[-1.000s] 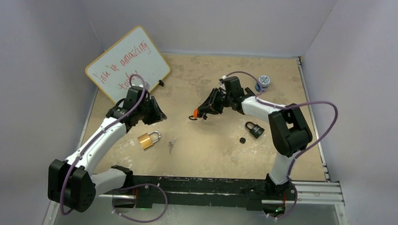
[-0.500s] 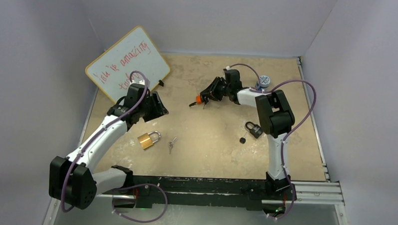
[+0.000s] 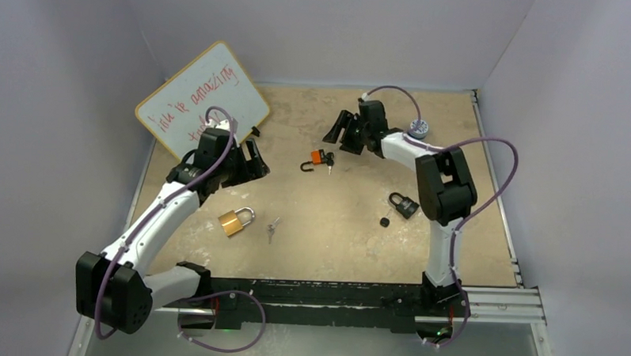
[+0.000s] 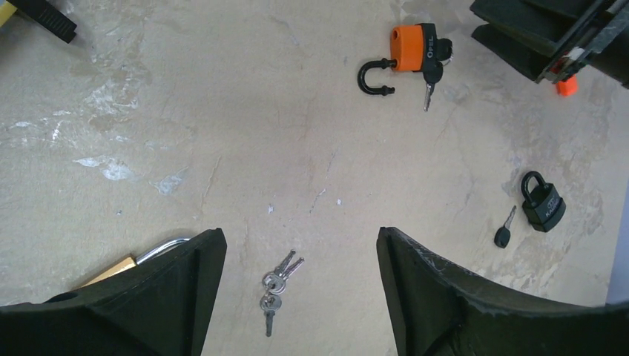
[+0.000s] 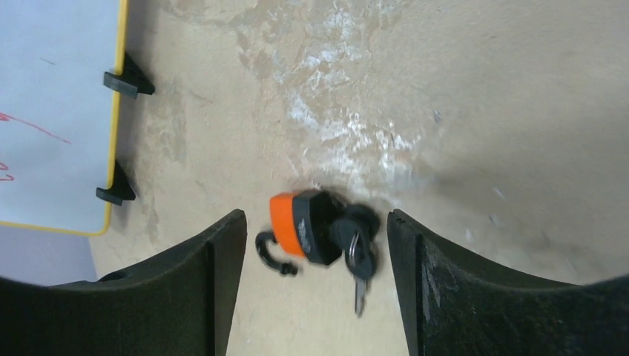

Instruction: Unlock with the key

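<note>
I should next move my right gripper back and down onto the loose key's black head, because the head is below the gripper and closer to my base.
An orange padlock lies on the table with its shackle swung open and a black-headed key in its body. It shows slightly blurred in the right wrist view and sharp in the left wrist view. My right gripper hovers just behind the padlock, open and holding nothing. Farther left, my left gripper is open and empty. A bunch of silver keys lies on the table below its fingers.
A brass padlock lies left of the silver keys. A black padlock and a loose black key lie to the right. A whiteboard stands at the back left, a small blue-and-white jar at the back right.
My right gripper opened and let go of the orange padlock, which now lies on the table; the arm drew back toward the far wall. My left gripper opened wide.
</note>
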You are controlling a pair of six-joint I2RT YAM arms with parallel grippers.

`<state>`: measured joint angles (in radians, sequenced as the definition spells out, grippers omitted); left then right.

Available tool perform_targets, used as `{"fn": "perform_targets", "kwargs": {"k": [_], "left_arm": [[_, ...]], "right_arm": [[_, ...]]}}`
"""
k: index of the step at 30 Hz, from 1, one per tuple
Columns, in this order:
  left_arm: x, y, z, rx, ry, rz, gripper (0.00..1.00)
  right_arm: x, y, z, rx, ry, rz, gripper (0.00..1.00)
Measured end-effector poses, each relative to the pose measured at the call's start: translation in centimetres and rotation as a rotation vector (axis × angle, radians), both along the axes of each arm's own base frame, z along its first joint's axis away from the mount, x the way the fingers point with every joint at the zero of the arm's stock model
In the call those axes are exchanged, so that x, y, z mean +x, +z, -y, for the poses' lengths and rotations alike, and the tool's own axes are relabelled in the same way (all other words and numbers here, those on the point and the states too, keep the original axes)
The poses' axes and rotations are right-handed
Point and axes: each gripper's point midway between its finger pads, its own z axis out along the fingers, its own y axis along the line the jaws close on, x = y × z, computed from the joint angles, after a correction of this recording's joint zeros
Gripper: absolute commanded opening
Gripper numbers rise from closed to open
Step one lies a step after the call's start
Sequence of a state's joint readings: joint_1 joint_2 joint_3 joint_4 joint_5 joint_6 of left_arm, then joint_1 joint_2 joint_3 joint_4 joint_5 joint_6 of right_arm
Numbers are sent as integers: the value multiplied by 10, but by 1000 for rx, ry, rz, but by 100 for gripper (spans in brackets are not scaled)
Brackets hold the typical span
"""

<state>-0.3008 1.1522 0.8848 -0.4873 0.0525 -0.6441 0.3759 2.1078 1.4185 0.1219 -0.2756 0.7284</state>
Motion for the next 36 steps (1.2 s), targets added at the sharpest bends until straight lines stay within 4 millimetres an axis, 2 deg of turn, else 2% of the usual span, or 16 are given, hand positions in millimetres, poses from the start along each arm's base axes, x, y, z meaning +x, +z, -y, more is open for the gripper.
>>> {"fn": "perform_targets", "kwargs": {"k": [4,7,9,10,13,17,19,21,26,36], "left_arm": [[-4,12,2,1,-52,47,77],[-9,28,3,-5,-85,102,76],[-12,37,5,-14,-106,137,75],[-14,43,6,-24,-116,156,75],[-20,54,8,-41,-141,203,75],[-26,54,8,-40,-159,213,74],[-28,51,8,-40,-164,207,74],[-29,46,8,-35,-172,198,74],[-34,33,8,-31,-184,177,74],[-34,28,12,-44,-210,182,74]], "right_arm": [[-13,39,30,-110,-66,46,66],[-39,67,58,-192,-120,53,61],[-60,74,78,-251,-152,25,61],[-73,74,88,-285,-168,2,64],[-118,56,124,-410,-222,-108,68],[-184,21,161,-539,-248,-275,70],[-210,7,171,-570,-252,-347,70],[-227,-3,177,-586,-257,-398,70],[-239,-18,177,-584,-260,-452,63],[-239,-42,171,-588,-267,-523,46]]}}
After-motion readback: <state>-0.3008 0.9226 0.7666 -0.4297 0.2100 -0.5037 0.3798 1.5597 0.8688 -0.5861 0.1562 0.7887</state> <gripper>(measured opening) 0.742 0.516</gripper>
